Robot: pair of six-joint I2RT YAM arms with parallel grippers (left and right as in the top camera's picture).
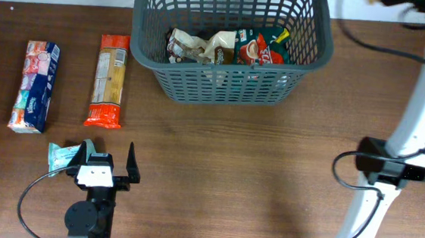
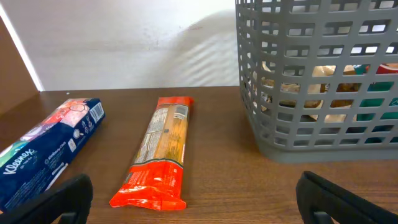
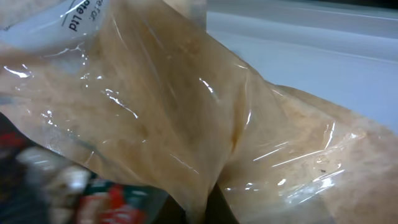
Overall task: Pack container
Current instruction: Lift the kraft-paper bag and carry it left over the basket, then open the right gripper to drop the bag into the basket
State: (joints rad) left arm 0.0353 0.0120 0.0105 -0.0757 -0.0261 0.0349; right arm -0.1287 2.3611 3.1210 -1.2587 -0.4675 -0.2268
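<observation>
I will next move my right gripper to the left in the overhead view and down, because the container [image 1: 227,82] stands open there. I will let go of the bag on the container's packets.
The container [image 1: 227,82], a dark grey lattice basket, stands at the back centre of the table with a few packets [image 1: 226,48] inside. It shows again as the container [image 2: 311,134] in the left wrist view. My left gripper [image 1: 110,160] rests low at the front left, open and empty, and its fingertips [image 2: 65,199] stand wide apart. Ahead of it lies an orange pasta packet [image 2: 158,155]. My right gripper [image 3: 208,208] is shut on a clear bag of tan contents [image 3: 186,112], which fills its view. The overhead view cuts that hand off at the top right.
A blue tissue pack [image 1: 35,86] lies at the far left, with the orange pasta packet [image 1: 111,80] beside it. A small teal packet [image 1: 61,156] sits against my left gripper. The right arm [image 1: 391,171] and its cable stand along the right side.
</observation>
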